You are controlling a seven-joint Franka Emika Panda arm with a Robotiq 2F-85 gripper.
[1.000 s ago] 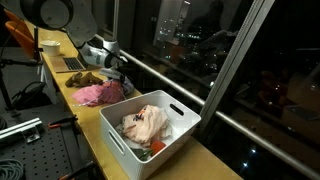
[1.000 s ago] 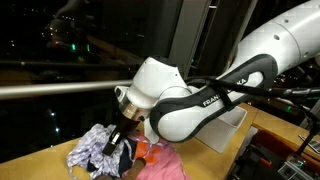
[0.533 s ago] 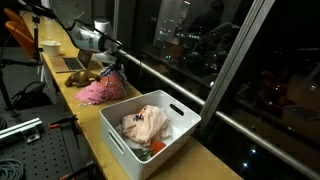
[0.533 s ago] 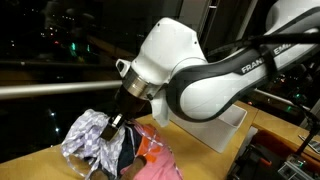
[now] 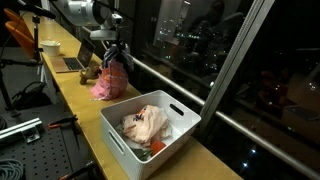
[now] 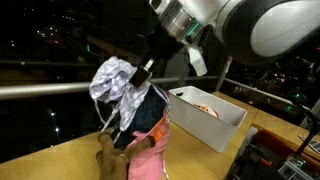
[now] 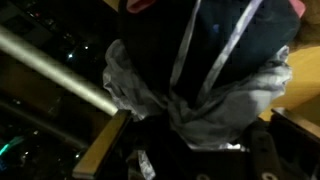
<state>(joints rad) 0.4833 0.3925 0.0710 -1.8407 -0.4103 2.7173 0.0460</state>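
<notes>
The robot should next lift the clothes in its gripper, carry them over the open top of the white bin and let go of them there, because more clothes are already inside.
My gripper (image 5: 113, 49) (image 6: 149, 69) is shut on a bundle of clothes and holds it up above the wooden counter (image 5: 70, 100). The bundle hangs from the jaws: a grey-and-white patterned cloth (image 6: 114, 80) and a dark garment (image 6: 146, 115), which drag up a pink one (image 5: 111, 82) (image 6: 150, 162) whose lower end reaches down to the counter. In the wrist view the dark and grey cloth (image 7: 205, 85) fills the frame right in front of the gripper (image 7: 200, 150), with the fingertips showing at the bottom.
A white bin (image 5: 118, 140) (image 6: 217, 131) holding more clothes stands on the counter beside the bundle. A brown item (image 5: 88, 73) (image 6: 106, 150) lies under the raised clothes. A laptop (image 5: 74, 62) sits farther along. A window railing (image 7: 55, 68) runs behind the counter.
The arm has risen and lifted the clothes bundle; the pink cloth, earlier lying in a heap, is now partly pulled up by the dark garment.
</notes>
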